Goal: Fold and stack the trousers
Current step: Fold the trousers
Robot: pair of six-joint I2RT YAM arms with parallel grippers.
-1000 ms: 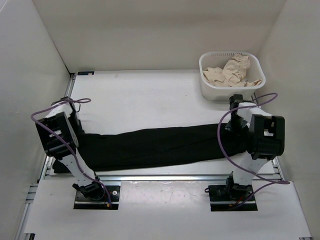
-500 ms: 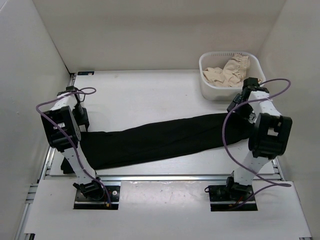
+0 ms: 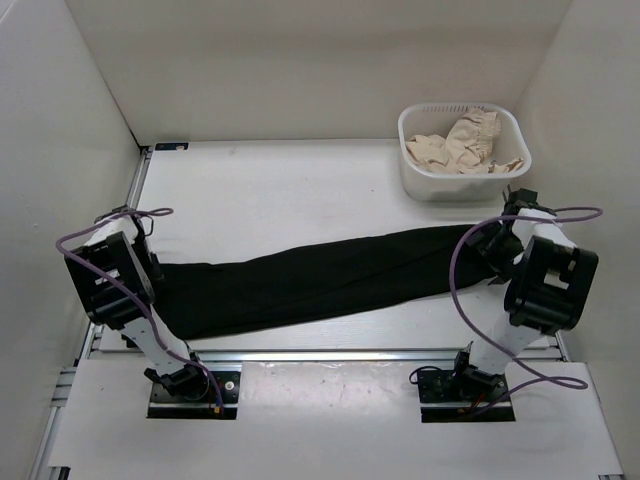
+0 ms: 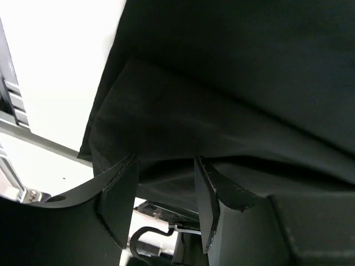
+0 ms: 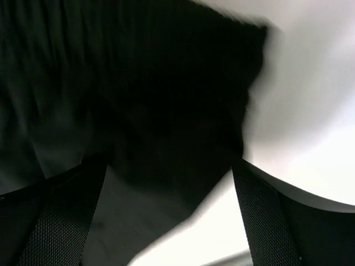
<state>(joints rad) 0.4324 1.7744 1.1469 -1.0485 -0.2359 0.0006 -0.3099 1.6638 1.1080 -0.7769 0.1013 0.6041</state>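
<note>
The gathered waistband is beside the trousers' corner, and my right gripper will go down to it next.
The black trousers lie flat in a long band across the table, slanting from near left to far right. My left gripper is at their left end. In the left wrist view it stands open, and the folded edge of the trousers lies just past its fingertips with nothing pinched. My right gripper hangs over the right end. In the right wrist view it is wide open above the corner of the trousers, which is blurred.
A white basket with a beige ruffled garment in it stands at the back right, close behind the right arm. A metal rail runs along the table's near edge. White walls close in both sides.
Both grippers have opened and let go of the trousers. The right end of the trousers moved toward the back, so the band now slants. Both arms drew outward.
</note>
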